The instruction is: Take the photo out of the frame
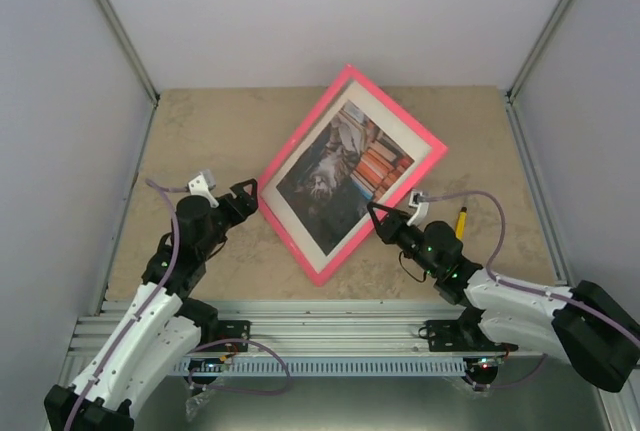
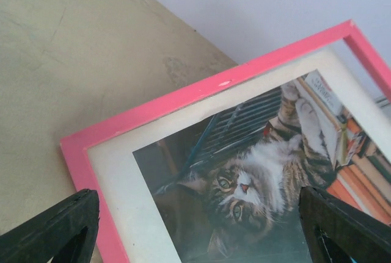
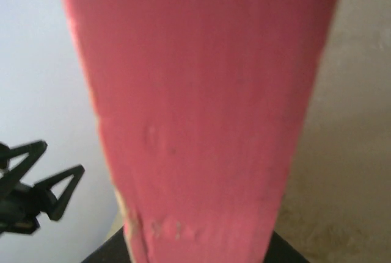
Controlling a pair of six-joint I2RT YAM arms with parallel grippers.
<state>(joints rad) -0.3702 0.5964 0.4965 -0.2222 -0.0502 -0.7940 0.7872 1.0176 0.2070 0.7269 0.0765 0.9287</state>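
The frame (image 1: pixel 306 126) stands tilted, so my right gripper will next turn, lower and release its near edge on the bare tabletop below.
The pink frame (image 1: pixel 306 126) stands tilted in the middle of the table, its glass side facing the camera. Behind the glass are a white mat (image 1: pixel 420 151) and the photo (image 1: pixel 335 176) of a grey-and-white cat among books. My right gripper (image 1: pixel 385 219) is shut on the frame's lower right edge. In the right wrist view that pink edge (image 3: pixel 201 104) fills the space between the jaws. My left gripper (image 1: pixel 247 201) stands open just off the frame's left corner. In the left wrist view its fingertips (image 2: pixel 61 223) straddle the frame (image 2: pixel 183 98), mat (image 2: pixel 122 177) and photo (image 2: pixel 256 171), touching nothing.
A small yellow object (image 1: pixel 461 221) lies beside the right arm. Grey walls close the table in on the left, right and back. An aluminium rail (image 1: pixel 330 316) carrying the arm bases runs along the near edge.
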